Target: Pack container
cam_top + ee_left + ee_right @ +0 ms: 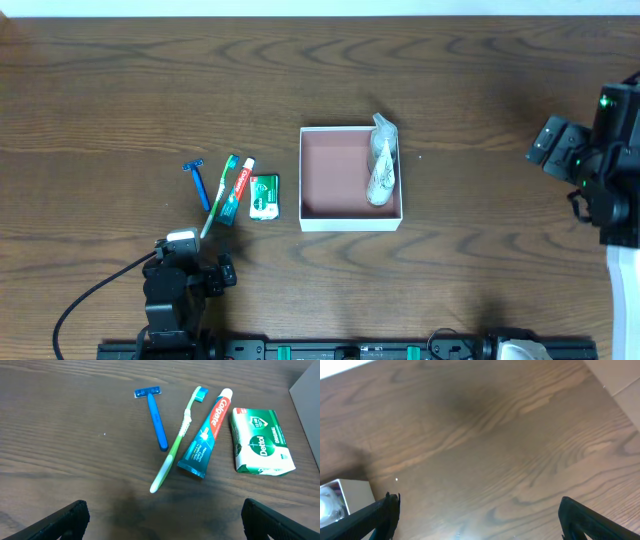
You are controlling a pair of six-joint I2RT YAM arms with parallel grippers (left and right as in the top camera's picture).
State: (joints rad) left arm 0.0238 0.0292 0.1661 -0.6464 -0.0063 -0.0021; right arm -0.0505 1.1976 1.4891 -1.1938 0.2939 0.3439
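The handle near the head [197, 177] [153, 407] gets my left gripper next, as it moves outward and down onto it.
The container [330, 165] is a white-walled square box with a pinkish-brown inside at the table's middle. A clear plastic-wrapped item [383, 160] lies along its right wall. Left of it lie a blue razor [198, 182] [155, 415], a green toothbrush [221, 195] [177, 442], a toothpaste tube [238, 190] [209, 432] and a green soap pack [264, 196] [261, 441]. My left gripper [162, 520] is open and empty, just in front of the toiletries. My right gripper [477, 517] is open and empty at the far right, over bare wood.
The container's corner [350, 495] shows at the left edge of the right wrist view. A black cable [90, 295] runs from the left arm at the front edge. The table's far right edge is near the right arm.
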